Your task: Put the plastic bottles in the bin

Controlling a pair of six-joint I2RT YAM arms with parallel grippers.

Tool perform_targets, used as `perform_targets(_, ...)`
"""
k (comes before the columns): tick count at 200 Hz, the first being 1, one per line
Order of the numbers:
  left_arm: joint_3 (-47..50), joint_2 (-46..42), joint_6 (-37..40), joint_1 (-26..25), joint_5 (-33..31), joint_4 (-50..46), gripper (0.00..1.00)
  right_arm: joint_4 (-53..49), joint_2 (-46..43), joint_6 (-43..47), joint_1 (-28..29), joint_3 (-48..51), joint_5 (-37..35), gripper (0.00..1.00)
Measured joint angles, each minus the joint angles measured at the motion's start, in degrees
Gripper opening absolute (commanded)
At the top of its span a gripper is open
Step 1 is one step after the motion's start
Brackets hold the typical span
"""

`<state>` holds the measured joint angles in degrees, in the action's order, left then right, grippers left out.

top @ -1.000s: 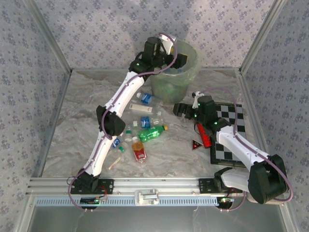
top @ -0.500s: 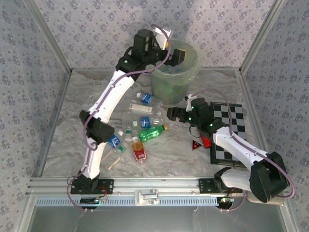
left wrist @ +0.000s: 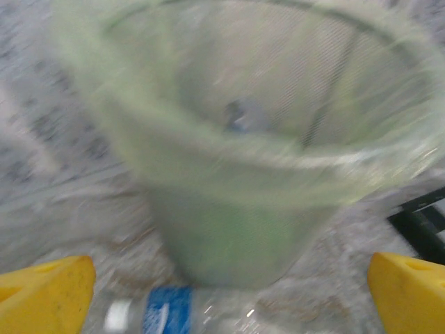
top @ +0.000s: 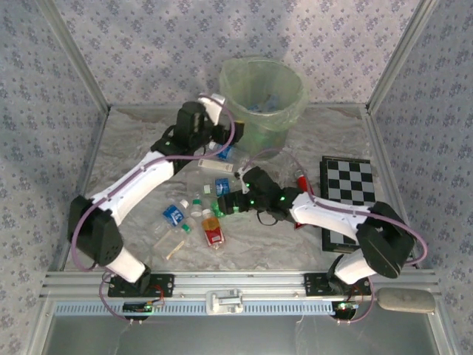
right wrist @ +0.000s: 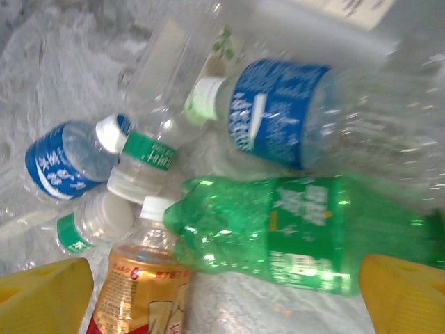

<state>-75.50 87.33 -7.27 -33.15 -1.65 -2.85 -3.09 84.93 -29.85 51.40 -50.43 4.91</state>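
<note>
My right gripper should next move back from above the green bottle point(right wrist: 278, 233) and go down over the orange bottle's label point(right wrist: 144, 285), because the orange bottle lies nearer my base than my open fingertips.
The bin point(top: 263, 95) is a pale green bucket with a bag liner at the back, and a few bottles lie inside it. Several plastic bottles lie on the cloth before it: a blue-labelled one point(top: 174, 214), an orange-red one point(top: 213, 231) and another blue-labelled one point(top: 222, 186). My left gripper point(top: 221, 138) hangs open high beside the bin. In the left wrist view the blurred bin point(left wrist: 243, 146) rises ahead, with a blue-labelled bottle point(left wrist: 163, 310) beyond the yellow fingertips point(left wrist: 43, 295). My right gripper point(right wrist: 222, 299) is open just above the green bottle point(right wrist: 278, 233), which lies next to the orange bottle point(right wrist: 142, 292).
A checkerboard point(top: 349, 194) lies at the right, with a red tube point(top: 301, 181) beside it. Small green-labelled bottles point(right wrist: 144, 165) and a blue-labelled one point(right wrist: 277, 111) crowd round the green bottle. Patterned walls close in the back and sides.
My left gripper has come back from over the bin and is still high up beside it. My right arm has swung left from the checkerboard to the pile of bottles.
</note>
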Motion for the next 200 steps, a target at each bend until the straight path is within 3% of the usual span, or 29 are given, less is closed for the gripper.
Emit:
perform_targets(90,34.10,-23.12,-18.01,17.38,-11.98,4.39,1.00,-12.85,12.28,-0.37,11.08,-13.46,-2.36,1.00)
perform_targets(130,40.04,-26.69,-22.53,18.64,-14.38,4.96,1.00,-19.78,16.83,-0.44,12.68,-19.04,-4.81,0.99)
perform_targets(200,40.44,-26.69,-23.74,18.91,-14.71,6.16,1.00,-26.29,23.65,-1.05,12.79,-24.94,-7.10,0.93)
